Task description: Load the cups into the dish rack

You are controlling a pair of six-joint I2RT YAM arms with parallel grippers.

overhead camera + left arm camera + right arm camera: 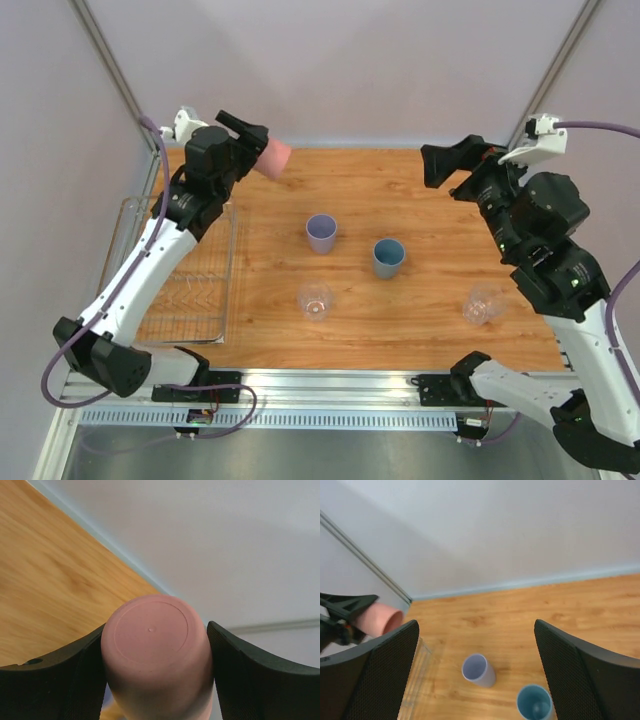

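Observation:
My left gripper moves to the left in the top view and down into the rack's far end next. It tips downward because the pink cup [275, 157] lies sideways.
My left gripper [256, 150] is shut on the pink cup [275, 157], holding it sideways in the air above the table's far left corner, beyond the dish rack [232, 270]. In the left wrist view the pink cup's base [152, 632] fills the space between both fingers [70, 680]. My right gripper [450, 172] hangs open and empty over the far right of the table. Below it in the right wrist view stand the lavender cup [479, 670] and the blue cup [534, 703]. Two clear cups [315, 301] [482, 304] stand nearer the front.
The silver wire rack lies along the table's left edge and no cup shows in it. Grey walls close the back and sides, with a metal post [110, 70] at the far left. An aluminium rail [330, 380] runs along the near edge.

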